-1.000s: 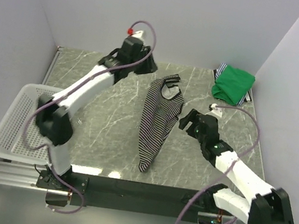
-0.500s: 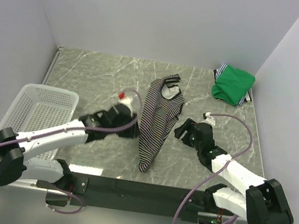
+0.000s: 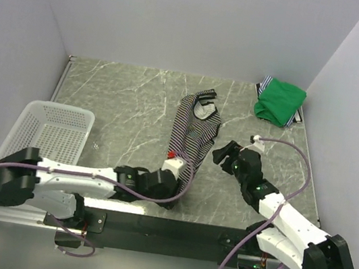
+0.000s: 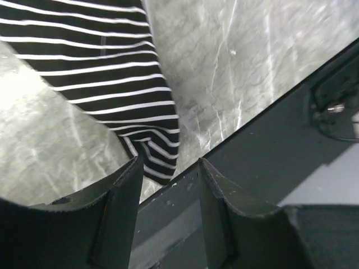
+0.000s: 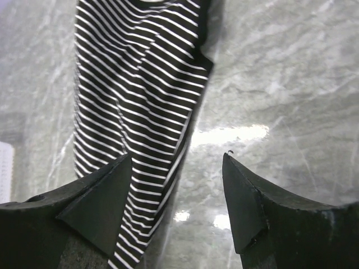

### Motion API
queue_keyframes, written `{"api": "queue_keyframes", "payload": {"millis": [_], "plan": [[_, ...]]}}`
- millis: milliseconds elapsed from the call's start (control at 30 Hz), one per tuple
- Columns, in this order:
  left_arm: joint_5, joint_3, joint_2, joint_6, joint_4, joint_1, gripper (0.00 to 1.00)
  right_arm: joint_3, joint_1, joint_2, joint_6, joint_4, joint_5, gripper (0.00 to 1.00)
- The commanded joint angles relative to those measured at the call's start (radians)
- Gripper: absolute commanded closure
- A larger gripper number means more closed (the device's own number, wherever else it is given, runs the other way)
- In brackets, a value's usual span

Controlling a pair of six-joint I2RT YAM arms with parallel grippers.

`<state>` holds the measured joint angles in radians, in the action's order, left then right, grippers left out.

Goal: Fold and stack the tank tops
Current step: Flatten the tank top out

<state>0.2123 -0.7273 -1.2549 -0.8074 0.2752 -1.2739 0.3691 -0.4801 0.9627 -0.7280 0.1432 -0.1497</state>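
The striped tank top's narrow near tip (image 4: 159, 161) lies just beyond my left gripper's open, empty fingers, so they should turn, lower over it and close.
The striped tank top (image 3: 191, 133) lies as a long narrow strip down the middle of the table, straps at the far end and a pointed tip near the front edge. My left gripper (image 3: 171, 195) is low at that near tip. In the left wrist view it (image 4: 168, 168) is open and empty, with the cloth's tip (image 4: 160, 159) just beyond the fingertips. My right gripper (image 3: 221, 152) is open beside the top's right edge. In the right wrist view it (image 5: 176, 162) straddles that edge of the striped cloth (image 5: 134, 84). The green tank top (image 3: 280, 101) lies folded at the back right corner.
A white mesh basket (image 3: 27, 125) stands at the left edge of the table. Striped cloth (image 3: 263, 88) shows under the green top. The black base rail (image 4: 269, 129) runs along the near edge, just below the left gripper. Walls close in the back and both sides.
My left arm has swung from the far back of the table down to the near edge, to the striped top's lower tip. The right gripper has barely shifted. The cloth lies as before.
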Motion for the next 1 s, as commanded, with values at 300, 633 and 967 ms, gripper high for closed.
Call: {"api": "queue_keyframes", "payload": {"millis": [300, 633, 967], "plan": [[0.400, -0.236, -0.284, -0.055, 0.222, -0.162, 0.47, 0.192, 0.018, 0.233, 0.048, 0.001, -0.028, 0.27], [0.475, -0.222, -0.298, -0.114, 0.249, -0.163, 0.61, 0.381, 0.127, 0.593, 0.055, 0.044, 0.136, 0.33], [0.469, -0.189, -0.259, -0.136, 0.237, -0.163, 0.89, 0.335, 0.124, 0.639, 0.019, 0.093, 0.127, 0.44]]}}
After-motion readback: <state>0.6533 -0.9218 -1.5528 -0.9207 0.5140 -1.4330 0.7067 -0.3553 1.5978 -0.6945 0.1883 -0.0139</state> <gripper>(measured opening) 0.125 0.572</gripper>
